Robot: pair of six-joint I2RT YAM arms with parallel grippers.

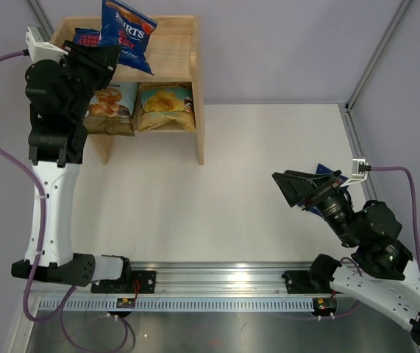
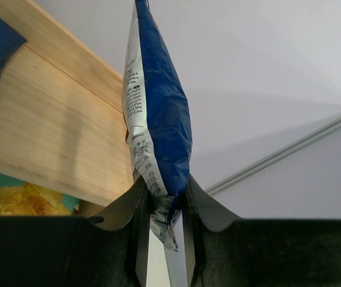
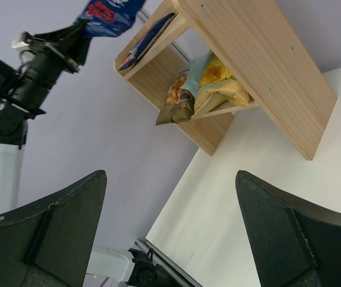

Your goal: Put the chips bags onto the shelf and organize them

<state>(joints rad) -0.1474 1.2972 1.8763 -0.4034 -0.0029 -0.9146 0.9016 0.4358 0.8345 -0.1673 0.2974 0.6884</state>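
Note:
My left gripper lowers the held Burts bag onto the shelf's top level (image 1: 162,53) (image 2: 60,122) next, beside the second dark-blue bag.
My left gripper (image 1: 110,60) is shut on the bottom edge of a dark-blue "Burts" bag (image 1: 129,31) with red lettering and holds it upright over the pine shelf's top (image 1: 173,44). In the left wrist view the bag (image 2: 158,107) is pinched between the fingers (image 2: 135,209). A second dark-blue bag (image 1: 86,35) lies on the top tier. The light-blue Cassava bag (image 1: 112,107) and the yellow bag (image 1: 167,107) stand in the lower tier. My right gripper (image 1: 298,187) is open and empty over the table. A dark-blue bag (image 1: 324,172) shows partly under the right wrist.
The shelf (image 3: 266,54) stands at the table's back left against the wall. The right wrist view also shows the left arm (image 3: 33,72) and the held bag (image 3: 110,12). A metal rail (image 1: 217,283) runs along the near edge.

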